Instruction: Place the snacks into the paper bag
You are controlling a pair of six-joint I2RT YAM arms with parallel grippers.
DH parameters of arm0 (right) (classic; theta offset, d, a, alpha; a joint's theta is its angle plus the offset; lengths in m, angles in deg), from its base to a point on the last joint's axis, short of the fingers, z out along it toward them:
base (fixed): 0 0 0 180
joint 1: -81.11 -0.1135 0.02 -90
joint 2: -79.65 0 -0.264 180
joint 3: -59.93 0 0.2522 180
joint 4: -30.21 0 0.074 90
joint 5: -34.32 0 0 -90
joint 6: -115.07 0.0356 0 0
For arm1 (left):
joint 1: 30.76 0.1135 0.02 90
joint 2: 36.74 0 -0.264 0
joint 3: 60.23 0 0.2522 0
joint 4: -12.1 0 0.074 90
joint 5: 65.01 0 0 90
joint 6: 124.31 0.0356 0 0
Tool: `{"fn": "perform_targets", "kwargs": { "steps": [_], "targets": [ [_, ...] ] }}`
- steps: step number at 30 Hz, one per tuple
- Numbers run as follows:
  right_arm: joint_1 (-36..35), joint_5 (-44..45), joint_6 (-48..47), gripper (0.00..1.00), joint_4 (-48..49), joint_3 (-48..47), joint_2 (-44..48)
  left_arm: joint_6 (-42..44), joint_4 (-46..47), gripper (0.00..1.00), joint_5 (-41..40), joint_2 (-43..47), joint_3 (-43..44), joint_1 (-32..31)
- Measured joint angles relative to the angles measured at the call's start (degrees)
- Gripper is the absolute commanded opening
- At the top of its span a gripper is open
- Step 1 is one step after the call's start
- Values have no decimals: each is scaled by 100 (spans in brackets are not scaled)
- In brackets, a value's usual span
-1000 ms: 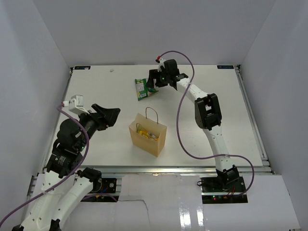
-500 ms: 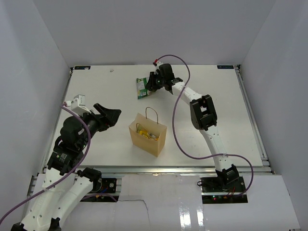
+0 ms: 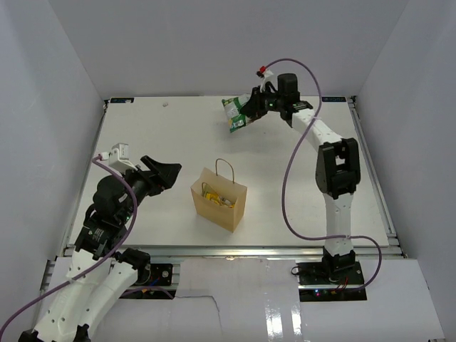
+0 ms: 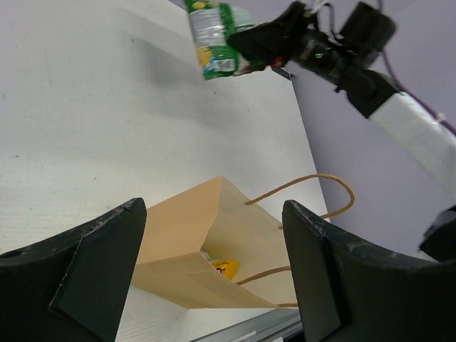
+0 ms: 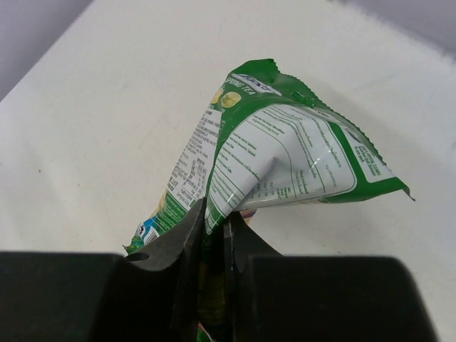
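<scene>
I will next swing my right gripper back over the paper bag's opening (image 3: 220,194) and let the green-and-white snack bag (image 3: 234,114) go into it, since the paper bag stands open with room left inside.
My right gripper (image 3: 249,110) (image 5: 215,217) is shut on a green-and-white snack bag (image 3: 234,114) (image 5: 278,160) (image 4: 212,37), pinching its edge and holding it in the air above the far part of the table. The tan paper bag (image 3: 218,201) (image 4: 206,246) stands upright in the middle of the table with its mouth open and its two loop handles up. A yellow wrapper (image 3: 212,197) (image 4: 224,268) lies inside it. My left gripper (image 3: 165,174) (image 4: 214,267) is open, held left of the paper bag and pointed at it without touching.
The white table (image 3: 142,135) is walled by pale panels on three sides. The right arm's purple cable (image 3: 288,178) loops over the table's right half. The metal rail (image 3: 235,249) runs along the near edge just in front of the paper bag.
My right gripper has shut on the green-and-white snack bag and lifted it off the table, swinging up and to the right. The left arm has barely moved.
</scene>
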Motion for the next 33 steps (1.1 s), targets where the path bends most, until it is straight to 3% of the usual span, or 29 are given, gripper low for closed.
{"fn": "perform_targets", "kwargs": {
  "steps": [6, 10, 19, 27, 33],
  "targets": [
    [208, -765, -1226, 8, 133, 1497, 2317, 28, 269, 88, 181, -68, -275, 0],
    [52, -1128, -1847, 8, 17, 2002, 3582, 68, 444, 88, 284, -72, -291, 0],
    [-474, -1357, -2597, 8, -750, 2124, 4784, -11, 603, 88, 345, 280, -638, 0],
    [-2070, -282, -3233, 8, -1650, 2479, 5392, -155, 595, 88, 334, 684, -734, 0],
    [-2765, 802, -3346, 8, -1672, 3145, 5945, -197, 590, 88, 299, 798, -763, 0]
  ]
}}
